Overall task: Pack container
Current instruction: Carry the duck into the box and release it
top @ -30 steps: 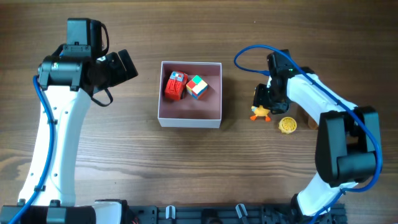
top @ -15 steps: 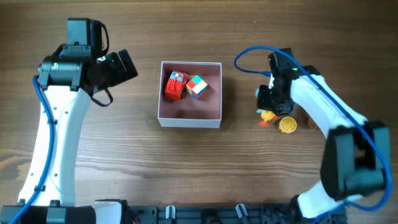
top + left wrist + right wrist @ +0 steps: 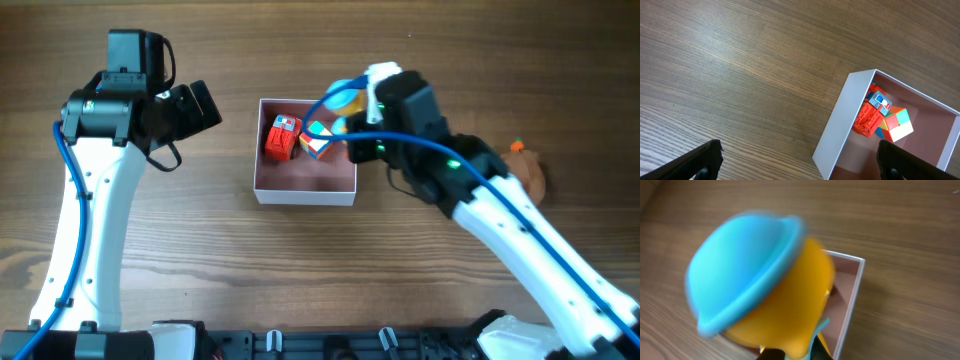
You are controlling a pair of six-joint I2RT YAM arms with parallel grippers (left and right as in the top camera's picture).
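Observation:
My right gripper shifts toward the multicoloured cube (image 3: 317, 141) next. It then lowers the duck (image 3: 785, 305) between the cube and the box's far corner, where the box's bare pink bottom shows.
The container (image 3: 305, 197) is a shallow white-walled box with a pink inside at mid-table, and holds a red toy (image 3: 281, 137) and a multicoloured cube (image 3: 317, 141). My right gripper (image 3: 347, 127) is shut on a yellow duck toy with a blue hat (image 3: 343, 101), above the box's far right corner. In the right wrist view the duck (image 3: 785, 305) fills the frame over the box's wall (image 3: 850, 305). My left gripper (image 3: 200, 108) hangs open to the left of the box, its jaws wide apart over the bare table.
A brown rounded object (image 3: 532, 178) with a small orange bit (image 3: 518, 146) lies at the right of the wooden table. My right arm stretches diagonally from the lower right toward the box.
My right gripper shut on the duck at the right of the table and swung left with it to above the box's right corner. The left arm stayed still.

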